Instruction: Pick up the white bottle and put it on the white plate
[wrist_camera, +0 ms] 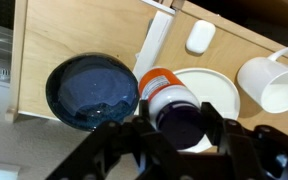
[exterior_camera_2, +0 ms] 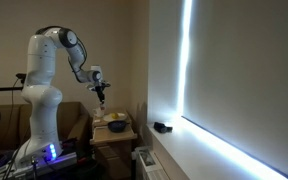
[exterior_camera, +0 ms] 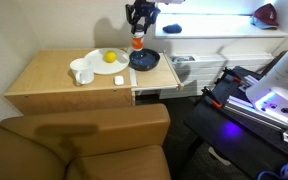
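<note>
My gripper will move away from the dark bowl (exterior_camera: 144, 60) and down over the plate's bare part (exterior_camera: 103, 67) to release the bottle, since the yellow object occupies another part.
My gripper (wrist_camera: 173, 128) is shut on the white bottle (wrist_camera: 167, 95), which has an orange-red band and a dark top, and holds it in the air. In the wrist view the bottle hangs over the gap between the dark bowl (wrist_camera: 89, 92) and the white plate (wrist_camera: 216, 95). In an exterior view the gripper (exterior_camera: 139, 30) holds the bottle (exterior_camera: 137, 42) above the table, behind the bowl (exterior_camera: 144, 60) and to the right of the plate (exterior_camera: 99, 62). A yellow round object (exterior_camera: 110, 57) lies on the plate. The gripper (exterior_camera_2: 103, 95) also shows from far off.
A white mug (exterior_camera: 82, 72) stands at the plate's front left, and shows in the wrist view (wrist_camera: 274, 82). A small white pad (exterior_camera: 118, 79) lies on the wooden table (exterior_camera: 44, 80). A brown sofa (exterior_camera: 84, 145) stands in front, and equipment with blue light (exterior_camera: 269, 100) to the right.
</note>
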You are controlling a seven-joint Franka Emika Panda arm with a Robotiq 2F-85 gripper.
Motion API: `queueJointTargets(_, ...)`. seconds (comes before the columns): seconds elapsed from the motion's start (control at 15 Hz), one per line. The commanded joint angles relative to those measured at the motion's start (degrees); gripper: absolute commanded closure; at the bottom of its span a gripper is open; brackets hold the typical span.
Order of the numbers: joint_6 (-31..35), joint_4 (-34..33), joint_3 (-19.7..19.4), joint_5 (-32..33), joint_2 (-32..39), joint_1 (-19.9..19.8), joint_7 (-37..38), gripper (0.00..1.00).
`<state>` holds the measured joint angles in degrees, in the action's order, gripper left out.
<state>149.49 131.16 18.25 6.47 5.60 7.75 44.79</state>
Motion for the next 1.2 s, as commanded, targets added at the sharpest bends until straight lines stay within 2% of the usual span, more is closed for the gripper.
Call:
queueJointTargets(0.0,-2.46,-5.15,-3.84,-3.03,6.18,2.95,-0.08,0.71)
queueJointTargets(0.33,-3.5,-17.16,-6.76,-7.27,16.06,7.85,4.83,0.71)
queueJointTargets(0.47,-2.36,-20.31,-9.17,-5.0,19.3,11.45,9.69,0.71)
queueJointTargets(0.53,-1.42,-15.9,-8.48,-6.95,15.59,9.84,5.6,0.71)
queueJointTargets(0.6,-1.29,-17.0,-8.98,-6.93,16.81,10.8,6.25,0.46)
queueJointTargets(0.67,-1.26,-17.08,-9.1,-6.95,17.12,11.08,6.25,0.46)
queueJointTargets(0.73,-1.26,-17.03,-9.13,-6.93,17.08,11.12,6.25,0.71)
queueJointTargets(1.13,-5.27,-24.9,-13.48,-2.71,23.94,14.69,9.68,0.71)
